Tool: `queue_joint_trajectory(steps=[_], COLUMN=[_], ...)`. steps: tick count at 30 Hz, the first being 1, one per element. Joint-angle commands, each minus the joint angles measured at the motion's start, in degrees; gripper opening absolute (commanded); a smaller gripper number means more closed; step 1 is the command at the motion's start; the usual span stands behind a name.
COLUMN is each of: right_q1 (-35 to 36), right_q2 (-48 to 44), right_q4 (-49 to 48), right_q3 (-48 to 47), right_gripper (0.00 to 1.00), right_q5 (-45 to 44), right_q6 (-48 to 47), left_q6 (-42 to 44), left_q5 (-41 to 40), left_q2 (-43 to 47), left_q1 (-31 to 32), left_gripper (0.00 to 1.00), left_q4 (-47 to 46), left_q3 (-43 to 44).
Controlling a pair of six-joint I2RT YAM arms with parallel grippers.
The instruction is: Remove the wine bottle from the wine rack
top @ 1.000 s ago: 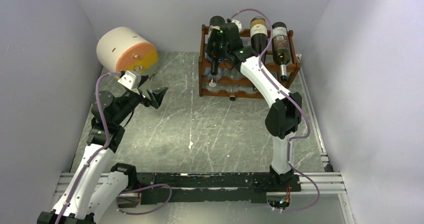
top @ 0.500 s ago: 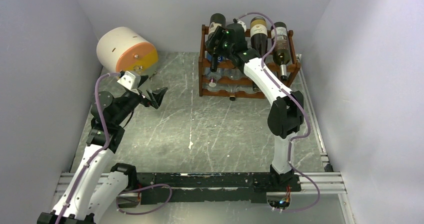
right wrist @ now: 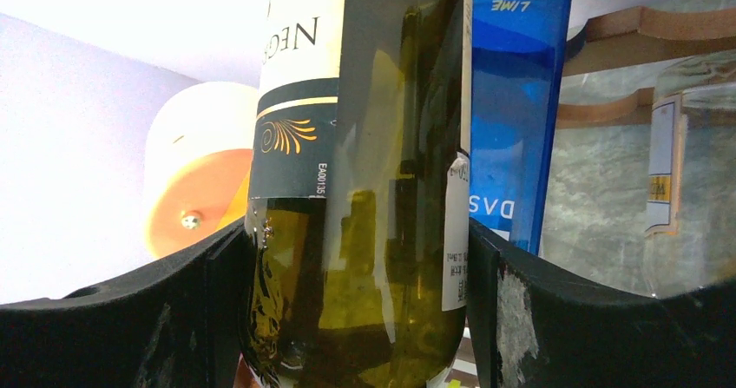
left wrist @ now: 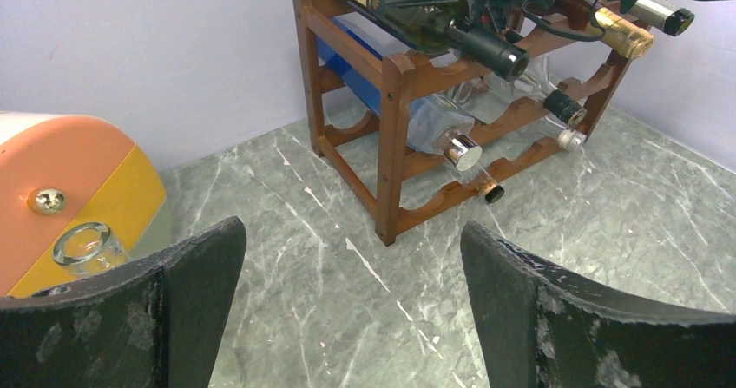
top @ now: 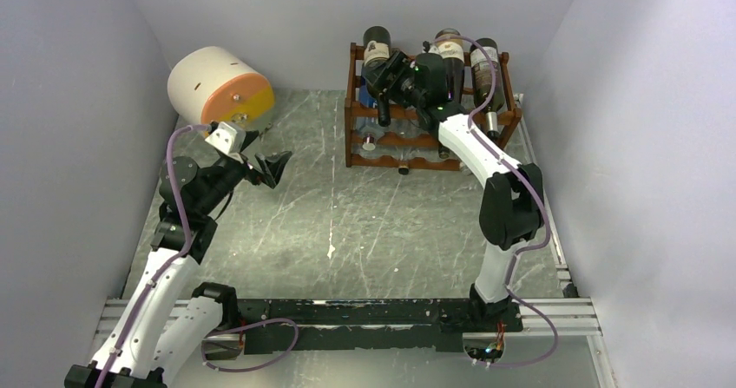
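Note:
I will next use my right gripper to pull the green bottle [top: 377, 44] back off the rack and pass it to my left gripper, since that gripper is open and empty.
The dark reddish-brown wine rack [top: 434, 163] stands at the back of the table, and its corner post shows in the left wrist view [left wrist: 391, 145]. A green wine bottle [top: 377, 44] with a white and black label lies on the top tier at the left end, neck toward me. My right gripper [top: 393, 74] reaches in from the right and is shut on this bottle [right wrist: 373, 232], both fingers against the glass. The bottle also shows in the left wrist view [left wrist: 408, 6]. My left gripper [top: 271, 166] is open and empty, held above the floor left of the rack [left wrist: 351, 232].
Two more dark bottles [top: 486, 67] lie on the top tier to the right. A blue bottle [right wrist: 516, 101] and clear bottles [left wrist: 438, 128] lie in lower tiers. A white and orange cylinder [top: 219, 84] sits at the back left. Walls close in on both sides.
My right arm has shifted a little to the right, and its gripper still sits across the left top bottle from the right side. The left arm has not moved.

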State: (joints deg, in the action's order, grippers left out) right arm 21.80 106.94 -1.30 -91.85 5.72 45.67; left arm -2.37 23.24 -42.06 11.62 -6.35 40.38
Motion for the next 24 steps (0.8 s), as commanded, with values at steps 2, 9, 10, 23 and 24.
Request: queue_joint_trajectory(steps=[2, 9, 10, 23, 24], right_q1=[-2.03, -5.37, -5.85, -8.51, -8.46], right_q2=[-5.01, -6.98, -6.98, -5.0, -5.03], right_q4=[-8.75, -15.46, -16.48, -21.37, -21.59], right_q3=[-0.22, 4.51, 4.93, 4.68, 4.58], right_gripper=[0.05, 0.0, 0.0, 0.0, 0.0], right_q5=[8.44, 14.52, 15.53, 24.47, 25.03], right_q6=[3.04, 10.77, 11.88, 21.0, 21.45], left_q6=[0.12, -0.35, -0.35, -0.57, -0.73], left_q5=[1.18, 2.78, 2.95, 5.45, 5.75], left_q2=[-0.03, -1.46, -1.65, -2.5, -2.84], left_q1=[-0.19, -0.19, -0.19, -0.19, -0.19], left_gripper=[0.97, 0.96, 0.96, 0.94, 0.95], left_q4=[-1.15, -1.58, -1.67, -4.16, -4.31], left_q3=[0.19, 0.09, -0.01, -1.36, -1.36])
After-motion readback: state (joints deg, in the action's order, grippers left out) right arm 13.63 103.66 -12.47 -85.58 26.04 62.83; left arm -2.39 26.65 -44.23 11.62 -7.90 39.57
